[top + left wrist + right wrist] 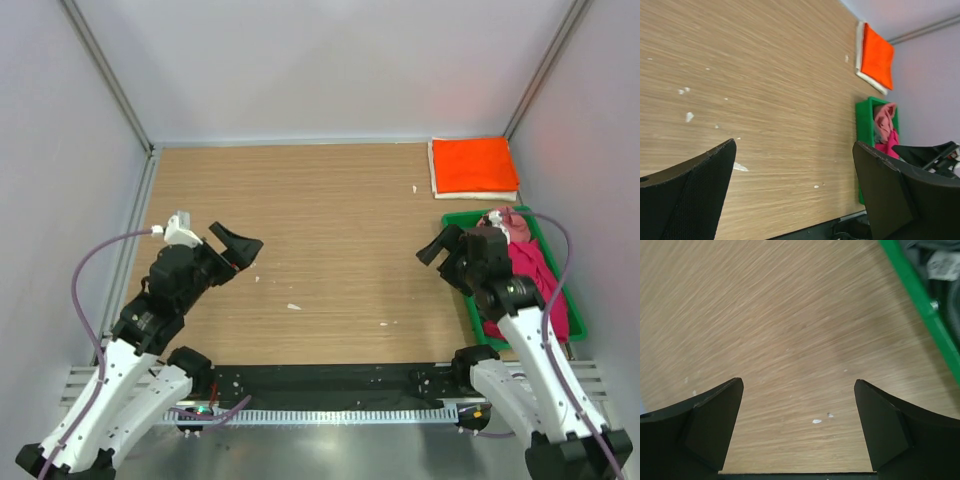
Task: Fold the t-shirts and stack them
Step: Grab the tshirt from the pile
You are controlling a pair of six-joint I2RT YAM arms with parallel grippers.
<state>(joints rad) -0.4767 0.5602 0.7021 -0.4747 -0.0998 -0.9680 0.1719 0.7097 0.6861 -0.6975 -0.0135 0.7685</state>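
I should swing my right gripper outward over the tray [455, 218] rim, then down to the salmon-red t-shirt's edge, as that shirt lies uncovered at the tray's far end.
A folded bright orange t-shirt [474, 163] lies on a folded white t-shirt [478, 193] at the far right corner of the table. A green tray [455, 218] at the right holds a crumpled magenta t-shirt [537, 277] and a salmon-red one [506, 221]. Dark grey cloth [942, 287] shows inside the tray rim. My left gripper [243, 248] is open and empty above the bare table at the left. My right gripper [437, 247] is open and empty just left of the tray. The left wrist view shows the orange shirt [877, 56], the tray [863, 122] and the salmon shirt [883, 117].
The wooden table [330, 230] carries small white flecks [293, 306]. Grey walls close it in at the back and both sides. A black strip [320, 378] runs along the near edge by the arm bases. The tray rim [920, 305] is at my right gripper's right.
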